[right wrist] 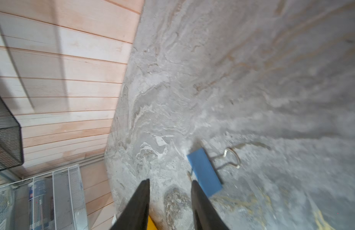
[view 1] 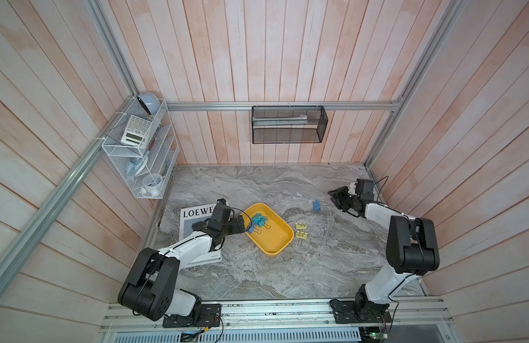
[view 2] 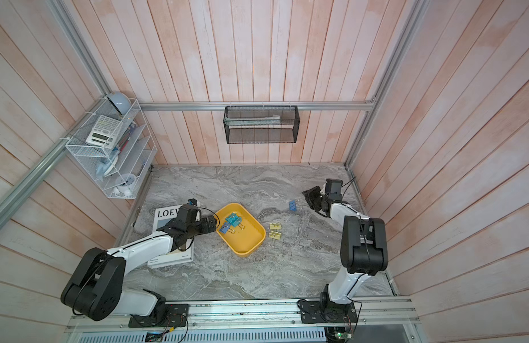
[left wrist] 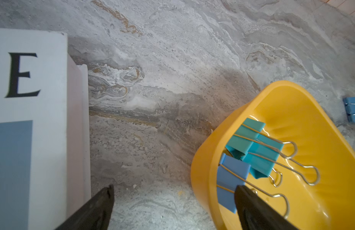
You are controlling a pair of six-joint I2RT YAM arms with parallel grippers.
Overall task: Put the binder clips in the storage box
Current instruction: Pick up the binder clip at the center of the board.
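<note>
The right gripper moves down and toward the tray next, onto the blue clip (view 1: 315, 204), since the clip is below the fingers, nearer the tray.
The storage box (view 1: 276, 240) (view 2: 246, 239) is a mustard-yellow tray in the middle of the marble table. Two teal binder clips (view 1: 259, 220) (left wrist: 250, 143) and a blue one (view 1: 251, 229) (left wrist: 230, 179) lie in its left end. My left gripper (view 1: 245, 223) (left wrist: 174, 189) stands wide open at the tray's left rim, one finger above the blue clip, holding nothing. Another blue clip (view 1: 316, 205) (right wrist: 204, 171) lies on the table at the back right. My right gripper (view 1: 332, 198) (right wrist: 170, 183) hovers just right of it, jaws parted and empty. Two pale yellow clips (view 1: 301, 226) (view 1: 302, 235) lie right of the tray.
A LOEWE magazine (view 1: 195, 216) lies under my left arm, left of the tray. A white wire rack (view 1: 144, 154) hangs on the left wall and a black mesh basket (view 1: 288, 124) on the back wall. The right arm is close to the right wall.
</note>
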